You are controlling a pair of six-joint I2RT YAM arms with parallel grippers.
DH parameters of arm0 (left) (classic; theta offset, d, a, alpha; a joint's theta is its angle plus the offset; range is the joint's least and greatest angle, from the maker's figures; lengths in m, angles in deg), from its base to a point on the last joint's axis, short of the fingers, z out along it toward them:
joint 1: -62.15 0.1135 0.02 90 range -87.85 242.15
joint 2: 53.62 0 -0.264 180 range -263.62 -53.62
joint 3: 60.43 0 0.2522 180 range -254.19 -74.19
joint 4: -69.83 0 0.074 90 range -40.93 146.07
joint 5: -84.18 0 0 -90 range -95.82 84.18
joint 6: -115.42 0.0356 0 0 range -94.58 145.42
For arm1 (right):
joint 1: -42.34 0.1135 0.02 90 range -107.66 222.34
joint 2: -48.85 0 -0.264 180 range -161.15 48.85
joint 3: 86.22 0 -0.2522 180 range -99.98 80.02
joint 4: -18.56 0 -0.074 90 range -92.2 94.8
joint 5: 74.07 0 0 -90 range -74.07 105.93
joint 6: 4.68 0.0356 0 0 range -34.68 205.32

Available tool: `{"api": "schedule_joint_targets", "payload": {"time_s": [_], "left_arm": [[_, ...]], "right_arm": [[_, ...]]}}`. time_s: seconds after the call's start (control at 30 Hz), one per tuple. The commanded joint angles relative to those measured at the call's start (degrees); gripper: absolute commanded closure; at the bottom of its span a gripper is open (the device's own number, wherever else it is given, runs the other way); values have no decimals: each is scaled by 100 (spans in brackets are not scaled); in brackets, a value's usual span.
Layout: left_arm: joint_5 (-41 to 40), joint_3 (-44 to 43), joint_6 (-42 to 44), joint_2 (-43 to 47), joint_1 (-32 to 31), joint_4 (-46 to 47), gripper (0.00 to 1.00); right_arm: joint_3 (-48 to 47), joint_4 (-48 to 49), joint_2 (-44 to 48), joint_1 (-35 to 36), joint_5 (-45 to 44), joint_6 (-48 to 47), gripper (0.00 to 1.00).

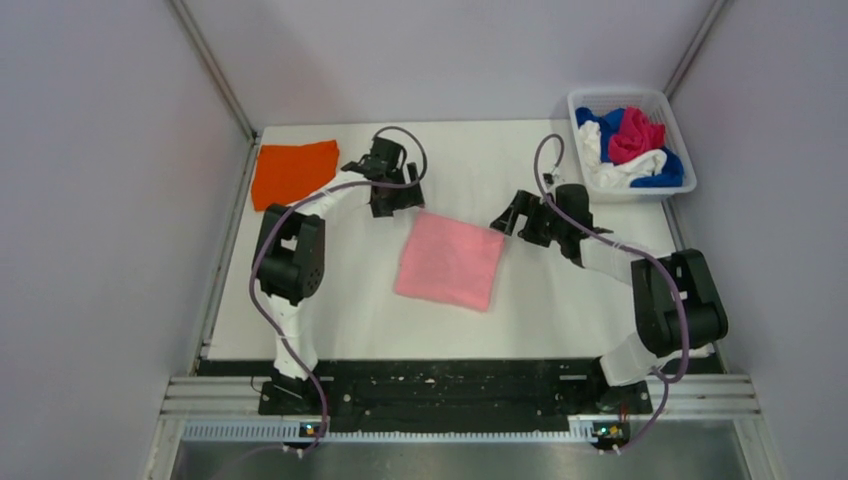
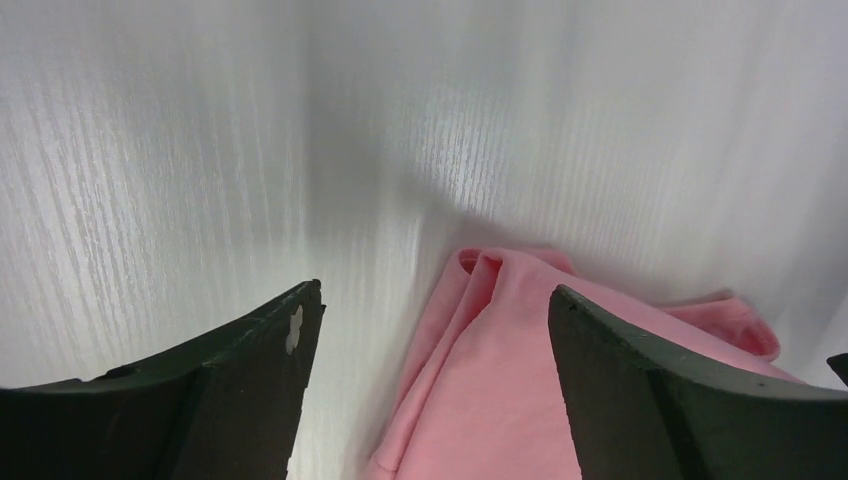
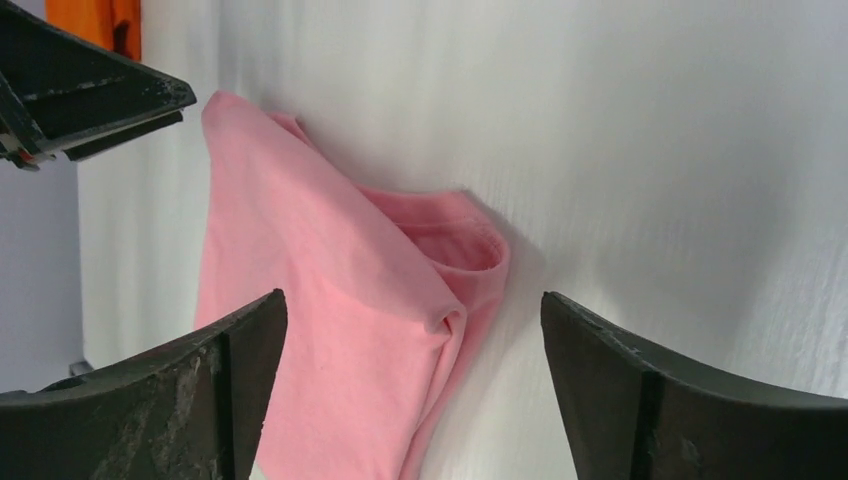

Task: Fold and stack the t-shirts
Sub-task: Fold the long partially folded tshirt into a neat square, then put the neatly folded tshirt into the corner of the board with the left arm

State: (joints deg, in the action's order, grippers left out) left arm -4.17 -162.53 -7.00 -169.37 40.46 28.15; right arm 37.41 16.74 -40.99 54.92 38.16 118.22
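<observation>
The left gripper moves back and down onto the pink t-shirt's side edge (image 1: 414,233) (image 2: 396,438) near the middle of that edge next, as that part lies below and back from it.
A light pink t-shirt (image 1: 450,260) lies folded into a rough square at the table's middle. My left gripper (image 1: 393,207) is open just above its far left corner, which shows between the fingers in the left wrist view (image 2: 500,380). My right gripper (image 1: 507,218) is open at its far right corner, seen in the right wrist view (image 3: 330,310). Neither holds cloth. A folded orange t-shirt (image 1: 292,172) lies flat at the far left. Blue, white and magenta t-shirts (image 1: 628,148) are bunched in the basket.
A white basket (image 1: 630,100) stands at the far right corner of the white table (image 1: 560,300). Grey walls close in on both sides. The left gripper's finger (image 3: 90,100) shows in the right wrist view.
</observation>
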Motion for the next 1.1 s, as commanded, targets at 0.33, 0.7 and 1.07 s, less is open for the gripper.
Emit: {"api": "schedule_joint_targets", "payload": {"time_s": [0.33,0.7,1.07], "left_arm": [[1027,1882,-273,1442,-94,908,6],[904,1747,-211,990,-146,534,6],[1216,1611,-224,445,-298,480,29]], "right_arm": [[836,994,1285,103,988,328,1],[155,1592,-205,182,1011,613,1],[-34,971,-801,181,94,538,1]]}}
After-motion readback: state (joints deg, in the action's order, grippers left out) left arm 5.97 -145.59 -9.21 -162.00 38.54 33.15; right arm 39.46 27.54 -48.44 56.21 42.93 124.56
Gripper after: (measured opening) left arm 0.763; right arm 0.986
